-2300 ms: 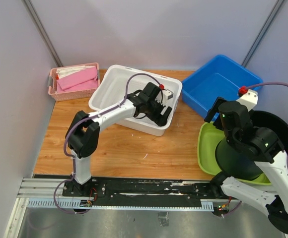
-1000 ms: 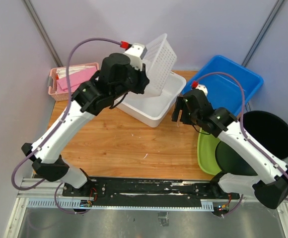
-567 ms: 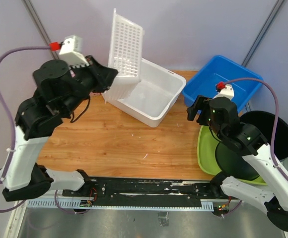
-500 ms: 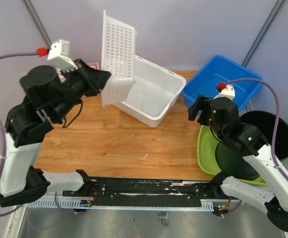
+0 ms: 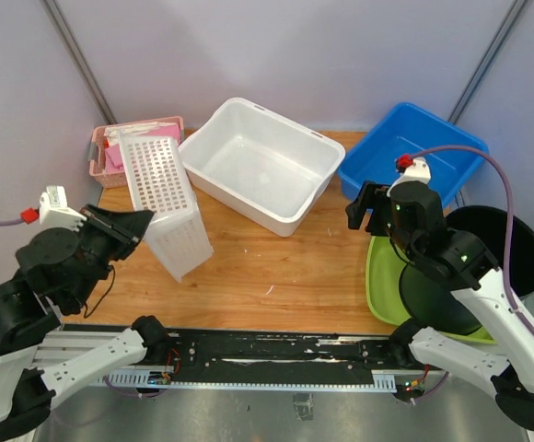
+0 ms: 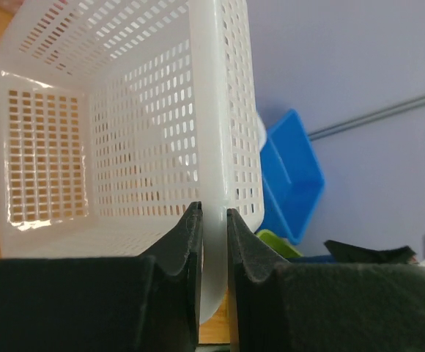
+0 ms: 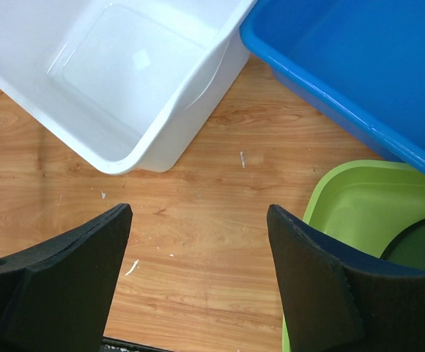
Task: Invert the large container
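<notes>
The basket tips open side down next as my left gripper turns and lowers, then its rim side comes free of my gripper, as the bare wood lies below.
The large container [image 5: 262,166], a big white tub, stands open side up at the back middle of the table, with nothing inside; the right wrist view shows it at the upper left [image 7: 124,66]. A white perforated basket [image 5: 170,198] hangs tilted left of the tub, over the wood. My left gripper [image 5: 147,226] is shut on the basket's rim wall [image 6: 212,110], which sits between the two pads, the gripper [image 6: 214,213] looking into the basket. My right gripper [image 5: 364,207] hovers open right of the tub, holding nothing, with bare wood below the gripper [image 7: 198,213].
A blue bin [image 5: 410,152] stands at the back right, next to the tub. A green tray [image 5: 382,267] and a black round bin [image 5: 497,244] lie at the right edge. A pink basket [image 5: 110,157] with pink cloth sits at the back left corner.
My left arm has swung the perforated basket up out of the tub and over to the table's left side. The right arm has barely moved.
</notes>
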Motion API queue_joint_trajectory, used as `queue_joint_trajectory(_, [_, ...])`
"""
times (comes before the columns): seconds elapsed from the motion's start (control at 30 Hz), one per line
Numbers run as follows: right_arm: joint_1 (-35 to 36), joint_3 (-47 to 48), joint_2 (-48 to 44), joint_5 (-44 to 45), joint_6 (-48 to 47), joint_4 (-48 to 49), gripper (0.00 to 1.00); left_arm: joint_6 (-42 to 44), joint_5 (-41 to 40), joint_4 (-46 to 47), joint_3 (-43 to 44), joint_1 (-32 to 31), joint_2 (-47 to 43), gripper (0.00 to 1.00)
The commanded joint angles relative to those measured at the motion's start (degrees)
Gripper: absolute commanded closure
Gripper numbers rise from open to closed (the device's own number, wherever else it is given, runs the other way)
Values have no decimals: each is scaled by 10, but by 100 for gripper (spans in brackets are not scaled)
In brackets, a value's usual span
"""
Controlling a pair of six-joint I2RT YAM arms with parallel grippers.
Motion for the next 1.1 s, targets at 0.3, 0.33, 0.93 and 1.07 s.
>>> queue_joint_trajectory(0.3, [56,-67,117,-217,-12,116,28,-48,-90,248,-318,1,-198,100])
queue_joint_trajectory(0.33, [78,-68,143,-205,-11,127,28,-47,-88,266,-343,1,-229,100])
queue_joint_trajectory(0.93, [95,108,474,33,34,135,54,-211,-89,143,-458,1,-312,97])
queue_joint_trajectory(1.07, [58,152,514,1,34,120,53,-256,-70,79,-444,1,-302,77])
